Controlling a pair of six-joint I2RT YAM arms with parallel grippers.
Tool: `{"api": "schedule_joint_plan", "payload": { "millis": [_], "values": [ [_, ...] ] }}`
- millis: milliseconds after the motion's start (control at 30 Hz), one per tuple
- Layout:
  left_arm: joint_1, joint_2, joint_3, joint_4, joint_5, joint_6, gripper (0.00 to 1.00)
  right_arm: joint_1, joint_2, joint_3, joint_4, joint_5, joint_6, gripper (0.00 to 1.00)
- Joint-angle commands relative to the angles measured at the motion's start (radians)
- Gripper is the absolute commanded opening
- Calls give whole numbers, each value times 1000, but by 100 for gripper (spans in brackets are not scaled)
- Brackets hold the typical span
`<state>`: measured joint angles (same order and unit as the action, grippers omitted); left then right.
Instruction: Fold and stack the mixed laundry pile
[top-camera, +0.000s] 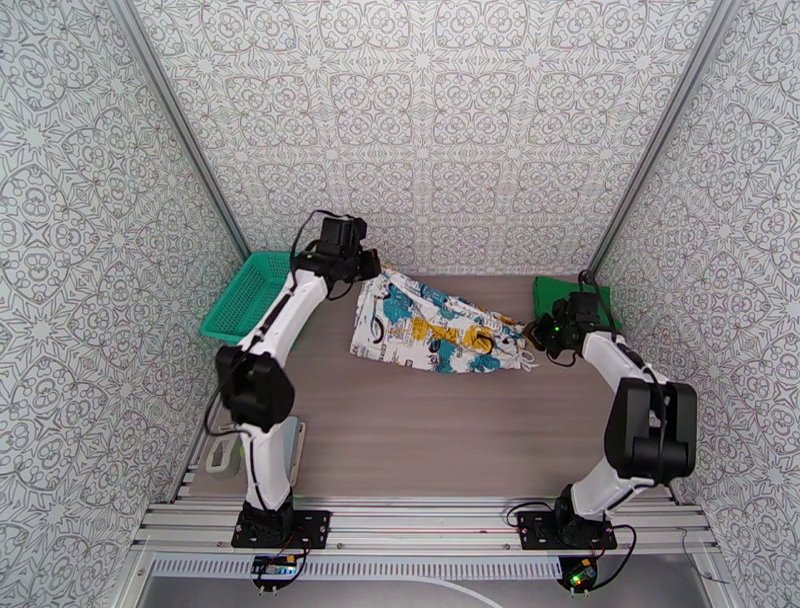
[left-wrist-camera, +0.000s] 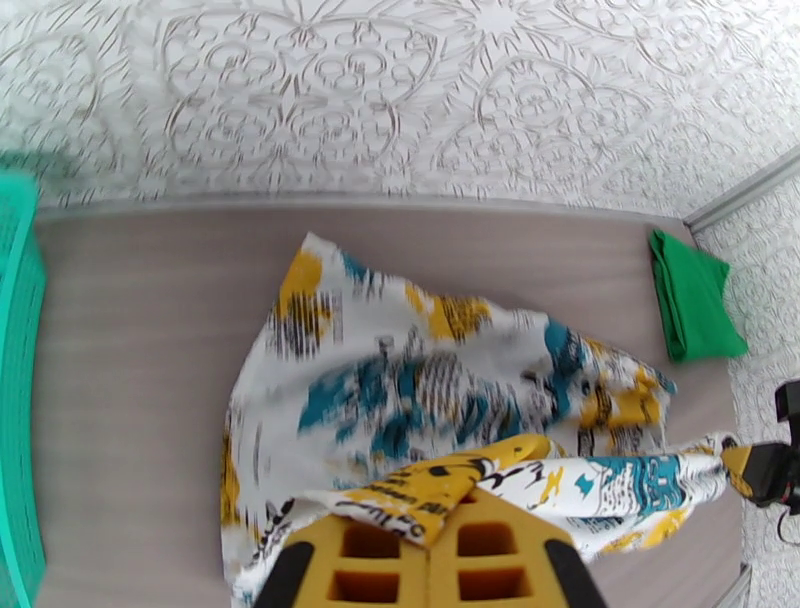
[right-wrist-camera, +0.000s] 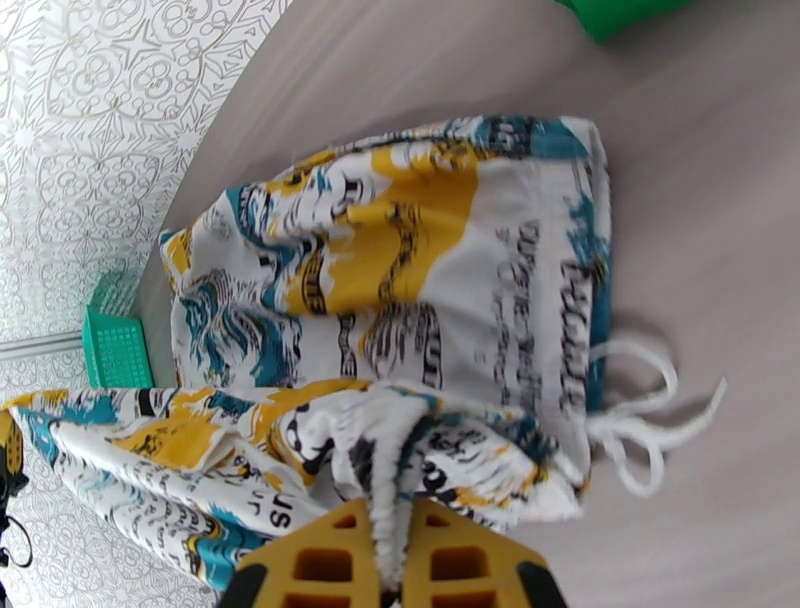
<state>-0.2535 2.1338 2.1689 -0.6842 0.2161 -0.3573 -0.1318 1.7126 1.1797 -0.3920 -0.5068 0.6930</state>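
The robot's right gripper will next go down, away from the robot's base, and then release the bunched waistband onto the garment's flat layer.
The white garment (top-camera: 435, 328) with teal, yellow and black print is stretched between both arms over the middle of the table, its lower part lying on the surface. My left gripper (top-camera: 368, 270) is shut on its far left corner; in the left wrist view the yellow fingers (left-wrist-camera: 400, 545) pinch a fold of printed cloth (left-wrist-camera: 420, 400). My right gripper (top-camera: 528, 338) is shut on the right end, and its fingers (right-wrist-camera: 330, 560) clamp the bunched waistband (right-wrist-camera: 400, 300) near the white drawstring (right-wrist-camera: 640, 420). The green shirt (top-camera: 562, 296) lies folded at the back right corner.
A teal-green mesh basket (top-camera: 245, 293) stands at the back left, beside the left arm. Patterned walls enclose the table on three sides. Bare table surface (top-camera: 430, 440) lies in front of the garment, toward the arm bases.
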Motion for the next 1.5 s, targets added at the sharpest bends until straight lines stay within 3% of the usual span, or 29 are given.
{"api": "schedule_joint_plan", "payload": {
  "millis": [0, 167, 400, 533, 633, 700, 800, 933, 1100, 1233, 1467],
  "values": [
    [46, 82, 114, 13, -38, 13, 0, -14, 68, 62, 40, 19, 37, 0],
    [57, 238, 246, 34, -30, 4, 0, -21, 161, 132, 60, 5, 65, 0],
    [66, 373, 249, 249, 25, -49, 0, -25, 267, 185, 103, 2, 96, 4],
    [74, 448, 248, 338, 58, -118, 11, -31, 334, 221, 125, 2, 106, 10],
    [80, 487, 247, 374, 69, -149, 29, -35, 378, 254, 149, -25, 108, 22],
    [89, 500, 242, 390, 77, -161, 39, -38, 394, 270, 185, -60, 114, 24],
    [101, 477, 199, 418, 92, -173, 41, -37, 390, 293, 199, -77, 112, 31],
    [117, 376, 96, 476, 94, -167, 53, -40, 334, 307, 170, -74, 75, 45],
    [97, 232, 19, 414, 83, -96, 54, -34, 211, 248, 125, -36, 26, 50],
    [42, 137, -104, 398, 71, -53, 52, 6, 152, 174, 155, -31, 28, 45],
    [-29, 191, -173, 464, 162, -77, 46, 44, 262, 203, 269, -69, 82, 38]
  ]
}}
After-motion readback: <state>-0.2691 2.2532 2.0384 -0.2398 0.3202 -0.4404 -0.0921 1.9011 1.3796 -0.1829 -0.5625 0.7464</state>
